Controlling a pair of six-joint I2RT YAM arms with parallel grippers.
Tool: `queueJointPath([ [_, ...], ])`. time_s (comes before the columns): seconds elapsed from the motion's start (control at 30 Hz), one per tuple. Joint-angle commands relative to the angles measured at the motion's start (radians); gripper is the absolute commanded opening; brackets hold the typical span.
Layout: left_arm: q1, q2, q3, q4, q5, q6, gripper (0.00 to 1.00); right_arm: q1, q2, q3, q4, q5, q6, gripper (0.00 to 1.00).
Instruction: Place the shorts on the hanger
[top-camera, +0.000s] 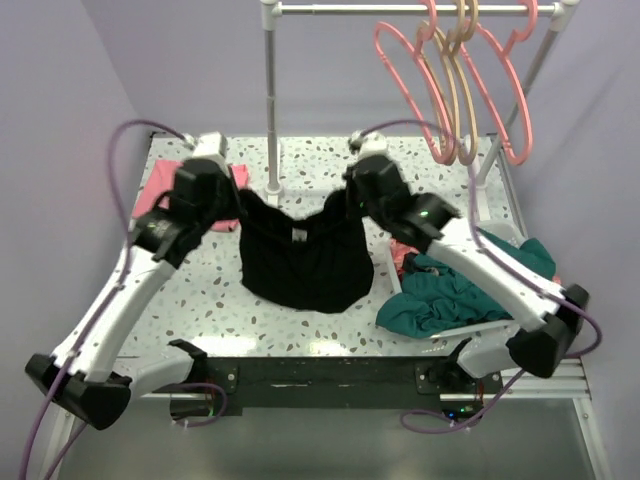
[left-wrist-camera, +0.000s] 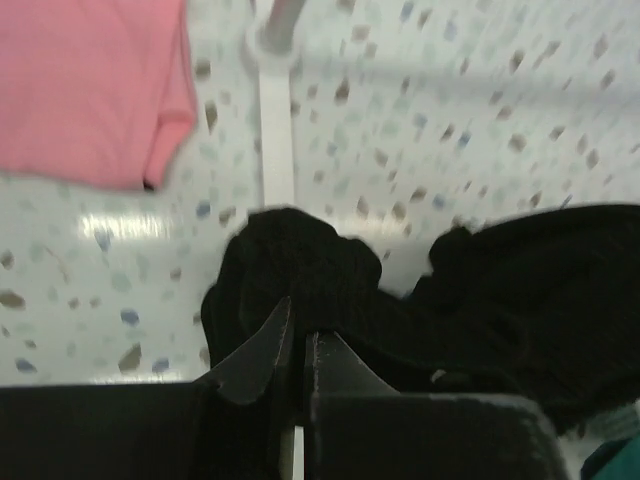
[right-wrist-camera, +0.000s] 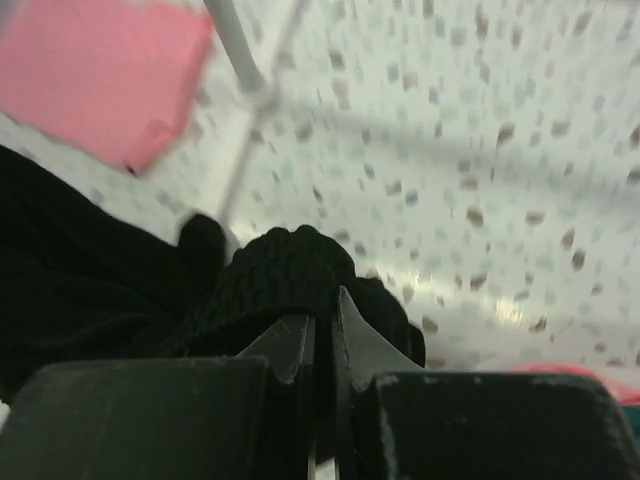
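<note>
The black shorts (top-camera: 302, 255) still hang above clear table, so my left gripper will move down until the fabric rests on the table, then release the waistband corner of the shorts.
The black shorts (top-camera: 302, 255) hang spread between my two grippers above the table, waistband up. My left gripper (top-camera: 240, 205) is shut on the left waistband corner (left-wrist-camera: 300, 270). My right gripper (top-camera: 352, 200) is shut on the right waistband corner (right-wrist-camera: 290, 270). Salmon-pink hangers (top-camera: 405, 75) hang on the rail (top-camera: 400, 8) at the top right, up and to the right of the shorts. The nearest pink hanger is apart from both grippers.
A tan hanger (top-camera: 455, 90) hangs among the pink ones. The rack's upright pole (top-camera: 271, 110) stands just behind the shorts. A pink garment (top-camera: 160, 195) lies at the left, teal clothes (top-camera: 450, 290) at the right. The speckled table (top-camera: 200, 300) ends at a black front bar.
</note>
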Motion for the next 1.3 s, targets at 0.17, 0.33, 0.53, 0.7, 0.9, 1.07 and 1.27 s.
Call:
queueJointPath([
  [0.17, 0.009, -0.039, -0.483, 0.3, 0.224, -0.147, 0.0, -0.009, 0.069, -0.226, 0.135, -0.151, 0.103, 0.21],
  [0.33, 0.011, -0.021, -0.472, 0.281, 0.224, -0.106, 0.09, -0.006, 0.069, 0.011, -0.047, -0.169, 0.013, 0.56],
  [0.53, 0.012, -0.018, -0.519, 0.301, 0.256, -0.1, 0.18, -0.003, -0.054, 0.162, -0.052, -0.14, -0.145, 0.66],
  [0.7, 0.012, -0.022, -0.527, 0.295, 0.268, -0.083, 0.29, -0.091, 0.063, 0.471, -0.171, 0.0, -0.339, 0.66],
  [0.9, 0.012, -0.015, -0.527, 0.297, 0.284, -0.063, 0.36, -0.253, 0.173, 0.715, -0.207, -0.117, -0.414, 0.63],
  [1.07, 0.011, -0.032, -0.524, 0.285, 0.267, -0.041, 0.36, -0.371, 0.251, 0.826, -0.245, -0.194, -0.411, 0.62],
  [1.27, 0.011, -0.033, -0.522, 0.28, 0.27, -0.034, 0.35, -0.435, 0.285, 0.864, -0.247, -0.22, -0.419, 0.61],
])
